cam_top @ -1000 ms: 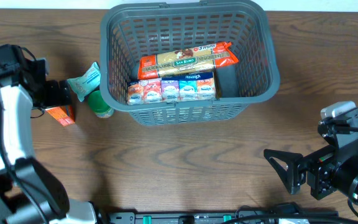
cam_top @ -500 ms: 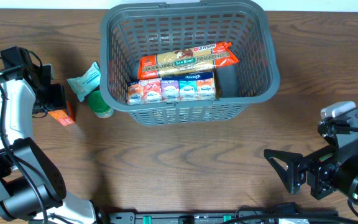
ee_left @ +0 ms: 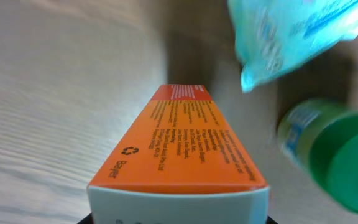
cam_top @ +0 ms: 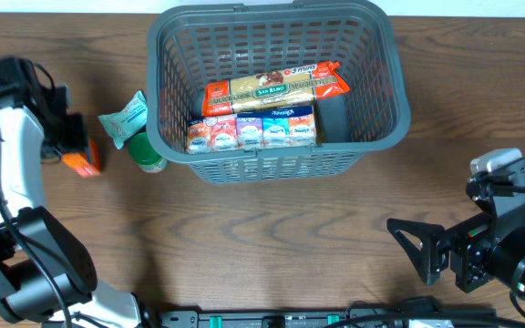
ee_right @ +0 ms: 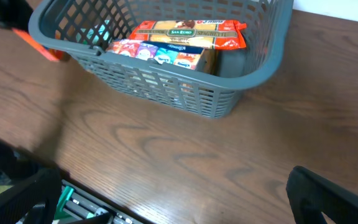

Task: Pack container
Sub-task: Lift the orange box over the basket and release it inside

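My left gripper lifts over the basket's side by the pouch next, then moves down beside the pasta packet [cam_top: 274,88], since room shows between the packet and that side.
The container [cam_top: 272,157] is a big dark grey lattice basket at the table's back middle, also seen in the right wrist view [ee_right: 166,84]. It holds a pasta packet [cam_top: 274,88] and a row of small cartons [cam_top: 253,132]. Left of it, my left gripper [cam_top: 69,144] is shut on an orange box [cam_top: 82,165]. In the left wrist view that box [ee_left: 179,149] fills the space between the jaws of the left gripper [ee_left: 176,214] and points away from the camera. My right gripper [cam_top: 417,251] stands open over bare table at the front right, with nothing in it [ee_right: 179,205].
A teal pouch [cam_top: 126,117] and a green-capped bottle [cam_top: 146,151] lie between the orange box and the basket's left wall. Both show just beyond the box in the left wrist view, the pouch [ee_left: 297,31] and the bottle [ee_left: 334,155]. A dark rail runs along the table's front edge [cam_top: 272,319].
My left gripper has closed onto the orange box and shifted it a little to the left, away from the pouch. The right arm has not moved.
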